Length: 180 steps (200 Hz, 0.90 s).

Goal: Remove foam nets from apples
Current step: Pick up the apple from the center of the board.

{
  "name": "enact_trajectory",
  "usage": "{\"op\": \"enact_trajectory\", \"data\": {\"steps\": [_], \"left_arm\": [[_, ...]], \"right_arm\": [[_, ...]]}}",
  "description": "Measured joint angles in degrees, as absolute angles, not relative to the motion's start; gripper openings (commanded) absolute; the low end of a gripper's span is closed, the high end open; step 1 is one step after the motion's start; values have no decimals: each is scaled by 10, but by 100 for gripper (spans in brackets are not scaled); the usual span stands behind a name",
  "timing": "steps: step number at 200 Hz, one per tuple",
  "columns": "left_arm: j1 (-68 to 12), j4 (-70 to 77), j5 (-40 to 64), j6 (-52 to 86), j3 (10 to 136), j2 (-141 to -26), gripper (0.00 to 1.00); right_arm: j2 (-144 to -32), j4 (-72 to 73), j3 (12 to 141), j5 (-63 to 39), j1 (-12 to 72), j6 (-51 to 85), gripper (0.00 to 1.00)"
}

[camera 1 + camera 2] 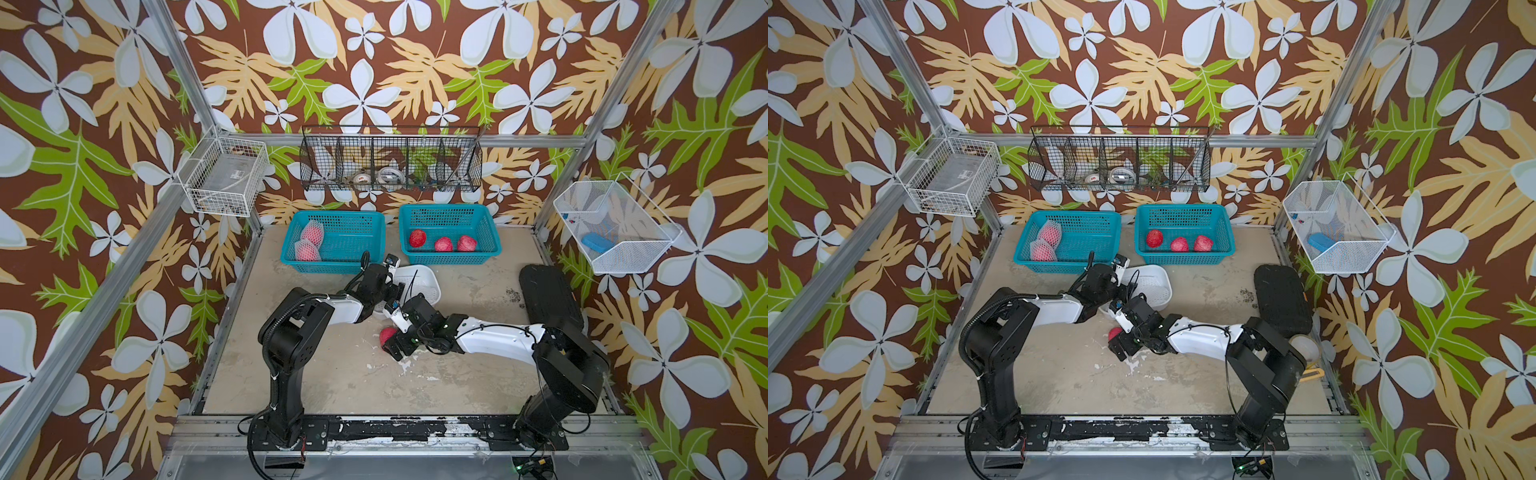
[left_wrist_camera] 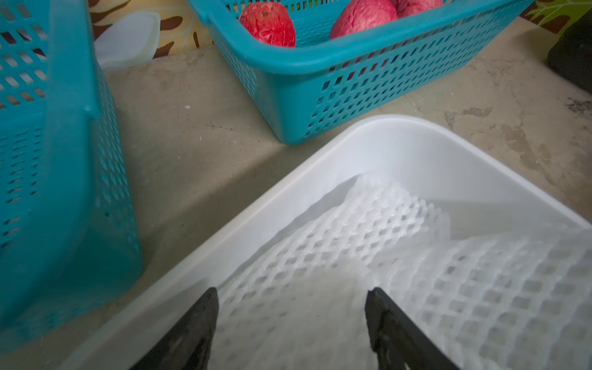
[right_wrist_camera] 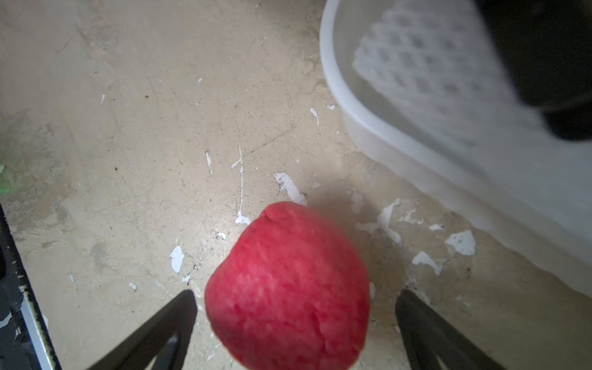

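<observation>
I need to gently lower my right gripper over the bare red apple point(image 1: 386, 333) point(image 3: 288, 288) next and close its fingers on the apple's sides, as there is still a gap beside each fingertip.
A bare red apple point(image 3: 288, 288) lies on the table between the fingers of my open right gripper point(image 3: 296, 294), with a gap on each side; in a top view this apple point(image 1: 386, 333) shows just left of that gripper. My left gripper point(image 2: 291, 293) stands open over a white tray point(image 2: 400, 128), and loose foam nets point(image 2: 368, 224) lie in the tray under its fingers. The left teal basket point(image 1: 332, 259) holds two apples in foam nets point(image 1: 309, 243). Three bare apples point(image 1: 443, 244) sit in the right teal basket point(image 1: 449, 259).
A black pad point(image 1: 548, 299) lies at the right of the table. On the walls hang a black wire basket point(image 1: 390, 160) and two white wire baskets point(image 1: 224, 176) point(image 1: 615, 224). The two grippers are close together at mid-table.
</observation>
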<state>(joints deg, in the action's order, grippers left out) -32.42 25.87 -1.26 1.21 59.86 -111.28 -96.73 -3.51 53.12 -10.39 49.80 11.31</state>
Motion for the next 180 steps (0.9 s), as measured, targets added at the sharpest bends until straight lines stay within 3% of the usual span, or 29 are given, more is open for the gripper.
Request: {"op": "enact_trajectory", "data": {"steps": [14, 28, 55, 110, 153, 180], "left_arm": [[-324, 248, -14, 10, 608, -1107, 79], [-324, 238, -16, 2, 616, -1097, 88], [-324, 227, -21, -1, 626, -1064, 94], [-324, 183, -20, 13, 637, -974, 95], [-324, 165, -56, 65, 564, -827, 97], [-323, 157, -110, 105, 508, -703, 98]], "right_arm": [[-978, -34, 538, -108, 498, 110, 95], [-990, -33, 541, -112, 498, 105, 92], [-1008, -33, 545, -120, 498, 102, 86], [-987, -33, 546, -127, 498, 98, 52], [-907, -62, 563, -130, 491, 96, 50], [-886, -91, 646, -133, 442, 96, 48]]}}
